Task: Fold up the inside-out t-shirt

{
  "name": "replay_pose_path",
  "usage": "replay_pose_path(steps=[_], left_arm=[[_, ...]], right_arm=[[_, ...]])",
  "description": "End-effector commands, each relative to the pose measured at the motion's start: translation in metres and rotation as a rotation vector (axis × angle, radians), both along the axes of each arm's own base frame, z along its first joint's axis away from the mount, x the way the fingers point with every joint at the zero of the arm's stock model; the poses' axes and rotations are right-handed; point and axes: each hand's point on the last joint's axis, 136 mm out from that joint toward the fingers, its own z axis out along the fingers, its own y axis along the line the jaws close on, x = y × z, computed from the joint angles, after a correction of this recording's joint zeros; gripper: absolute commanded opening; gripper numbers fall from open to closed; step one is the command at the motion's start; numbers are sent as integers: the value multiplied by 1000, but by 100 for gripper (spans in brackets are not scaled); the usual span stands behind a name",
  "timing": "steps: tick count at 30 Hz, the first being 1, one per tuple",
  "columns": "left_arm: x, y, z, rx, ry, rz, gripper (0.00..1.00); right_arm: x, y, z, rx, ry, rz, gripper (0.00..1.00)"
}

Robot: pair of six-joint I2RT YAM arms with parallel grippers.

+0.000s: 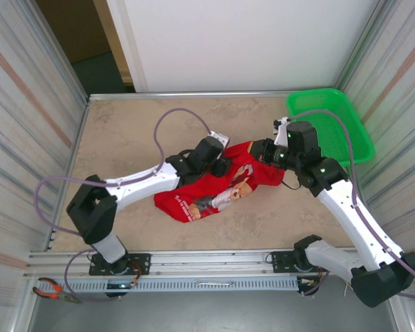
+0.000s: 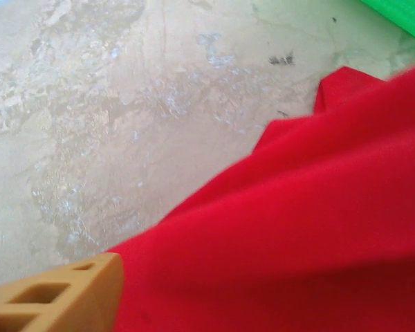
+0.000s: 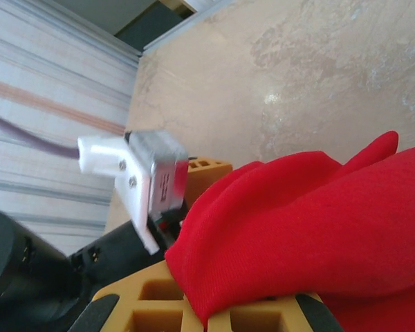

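I need to carry the t-shirt's thick fold outward and down toward the bare part of the table with my right gripper and let go of the fold there.
The inside-out t-shirt (image 1: 214, 190) lies crumpled at mid-table, bright red, with its cartoon print facing up. My left gripper (image 1: 220, 164) is at its upper edge. In the left wrist view one tan finger (image 2: 62, 294) stands far to the left, so the jaws are open, and red cloth (image 2: 297, 228) lies across the gap and hides the other finger. My right gripper (image 1: 264, 151) is at the shirt's upper right corner. In the right wrist view it (image 3: 218, 315) is shut on a thick fold of the red cloth (image 3: 311, 228), with the left gripper's finger (image 3: 206, 171) just behind.
A green mesh basket (image 1: 332, 124) sits at the back right corner, and its edge (image 2: 401, 14) shows beyond the cloth. Ribbed walls close both sides. Bare table lies left of and behind the shirt. Pliers (image 1: 52, 289) rest by the front rail.
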Motion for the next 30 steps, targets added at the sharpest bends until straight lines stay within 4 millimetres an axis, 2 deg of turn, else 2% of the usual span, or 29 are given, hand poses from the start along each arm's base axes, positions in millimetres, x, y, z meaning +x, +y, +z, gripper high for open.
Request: replay_pose_path(steps=[1,4,7,12,13,15,16,18,19,25,28,30], left_arm=[[17,8,1,19,12,36,37],[4,-9,13,-98,54,-131,0],[-27,-21,45,-258,96,-332,0],[-82,-24,102,-512,239,-625,0],[-91,-25,113,-553,256,-670,0],[-101,-26,127,-611,271,-723,0],[-104,-25,131,-637,279,-733,0],[-104,-24,137,-678,280,-735,0],[-102,-22,139,-694,277,-730,0],[-86,-9,144,-785,261,-677,0],[-83,-6,142,-784,261,-663,0],[-82,-5,140,-783,262,-657,0]], right_arm=[[0,-2,28,38,-67,-18,0],[17,-22,17,17,-48,-109,0],[47,-43,-8,14,12,-210,0],[102,-59,-49,-27,92,-318,0],[114,-60,-59,-51,109,-328,7],[131,-60,-77,-88,153,-322,41],[135,-58,-83,-96,179,-307,51],[131,-53,-81,-85,180,-274,57],[123,-50,-74,-78,154,-262,59],[48,-46,-44,-39,60,-209,78],[20,-29,-38,7,17,-130,79],[4,-13,-26,42,-60,-58,79]])
